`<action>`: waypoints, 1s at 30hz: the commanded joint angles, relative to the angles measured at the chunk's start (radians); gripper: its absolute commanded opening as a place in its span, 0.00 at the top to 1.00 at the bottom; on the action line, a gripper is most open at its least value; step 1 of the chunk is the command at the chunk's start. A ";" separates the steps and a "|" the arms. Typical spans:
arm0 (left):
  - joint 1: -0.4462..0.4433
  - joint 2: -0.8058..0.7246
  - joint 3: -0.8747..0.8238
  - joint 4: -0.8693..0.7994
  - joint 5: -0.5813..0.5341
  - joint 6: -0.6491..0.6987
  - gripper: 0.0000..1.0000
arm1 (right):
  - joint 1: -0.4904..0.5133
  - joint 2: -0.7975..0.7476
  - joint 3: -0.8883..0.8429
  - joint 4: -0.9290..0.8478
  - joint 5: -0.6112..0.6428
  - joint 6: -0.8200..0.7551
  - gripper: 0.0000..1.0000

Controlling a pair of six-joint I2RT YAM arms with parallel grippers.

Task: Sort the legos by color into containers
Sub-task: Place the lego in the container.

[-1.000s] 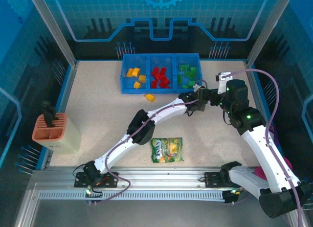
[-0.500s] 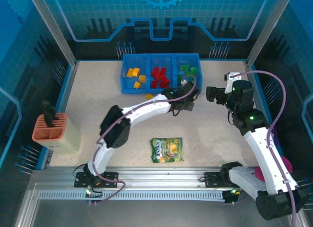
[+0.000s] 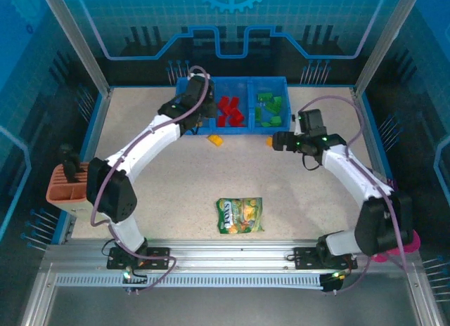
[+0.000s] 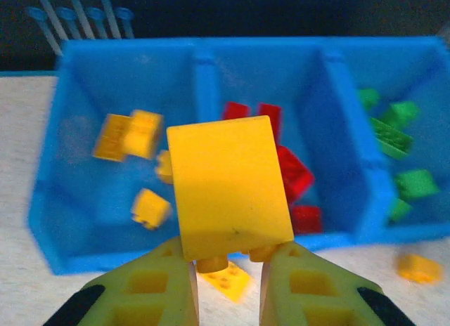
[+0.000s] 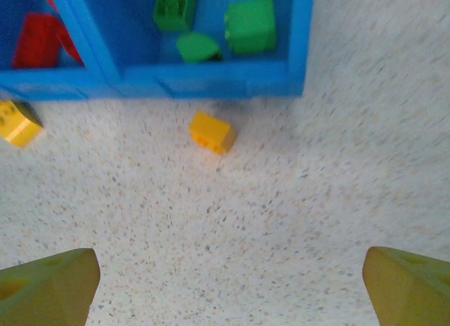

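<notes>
Next, my right gripper lowers outward onto the yellow lego before the green legos and closes, as that lego lies below and outward, outside the tray (image 4: pixel 105 258).
My left gripper (image 4: pixel 226 271) is shut on the lower edge of a yellow lego (image 4: pixel 229 186), which it holds over the front of the blue tray (image 4: pixel 105 258). In the top view this left gripper (image 3: pixel 202 115) is at the containers' left compartment (image 3: pixel 188 105), which holds yellow legos (image 4: pixel 128 135). Red legos (image 3: pixel 229 110) lie in the middle compartment and green legos (image 3: pixel 271 108) in the right one. Two yellow legos (image 3: pixel 216 139) (image 3: pixel 269 141) rest on the table before the tray. My right gripper (image 5: pixel 228 292) is open above bare table, just short of the right-hand yellow lego (image 5: pixel 212 131).
A green-yellow candy bag (image 3: pixel 240 215) lies in the middle of the table near the front. An orange-brown basket (image 3: pixel 70 185) stands at the left edge. Something pink (image 3: pixel 410 242) shows behind the right arm's base. Blue walls close in the table.
My left arm has swung left from the table's middle right to the tray's left compartment, carrying the yellow lego. My right gripper has moved down and left towards the loose yellow lego.
</notes>
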 commanded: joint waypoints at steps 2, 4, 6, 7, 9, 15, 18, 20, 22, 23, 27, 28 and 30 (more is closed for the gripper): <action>0.053 0.080 0.054 0.030 -0.015 0.070 0.78 | 0.039 0.137 0.118 -0.050 0.020 0.061 0.05; 0.087 0.133 0.082 0.028 0.010 0.050 0.78 | 0.053 0.208 0.167 -0.069 0.046 0.050 0.06; 0.123 0.184 0.101 0.035 0.067 0.021 0.78 | 0.056 0.274 0.209 -0.077 0.057 0.046 0.06; 0.135 0.205 0.108 0.040 0.081 0.013 0.78 | 0.056 0.302 0.228 -0.081 0.061 0.045 0.06; 0.154 0.254 0.132 0.051 0.078 0.015 0.78 | 0.055 0.357 0.268 -0.091 0.066 0.039 0.07; 0.185 0.393 0.251 0.020 0.068 0.027 0.76 | 0.055 0.472 0.354 -0.106 0.061 0.042 0.08; 0.192 0.444 0.307 -0.005 0.065 0.029 0.70 | 0.055 0.511 0.384 -0.120 0.067 0.050 0.09; 0.193 0.465 0.333 -0.014 0.066 0.030 0.64 | 0.055 0.533 0.397 -0.126 0.071 0.059 0.10; 0.193 0.475 0.348 -0.015 0.071 0.030 0.59 | 0.057 0.553 0.409 -0.132 0.079 0.068 0.11; 0.193 0.480 0.354 -0.014 0.073 0.028 0.55 | 0.058 0.564 0.417 -0.136 0.082 0.074 0.11; 0.193 0.481 0.374 -0.012 0.071 0.038 0.44 | 0.064 0.605 0.445 -0.152 0.091 0.087 0.13; 0.193 0.480 0.377 -0.012 0.068 0.040 0.40 | 0.067 0.612 0.449 -0.151 0.092 0.089 0.13; 0.193 0.479 0.388 -0.022 0.068 0.047 0.36 | 0.067 0.631 0.464 -0.153 0.093 0.094 0.14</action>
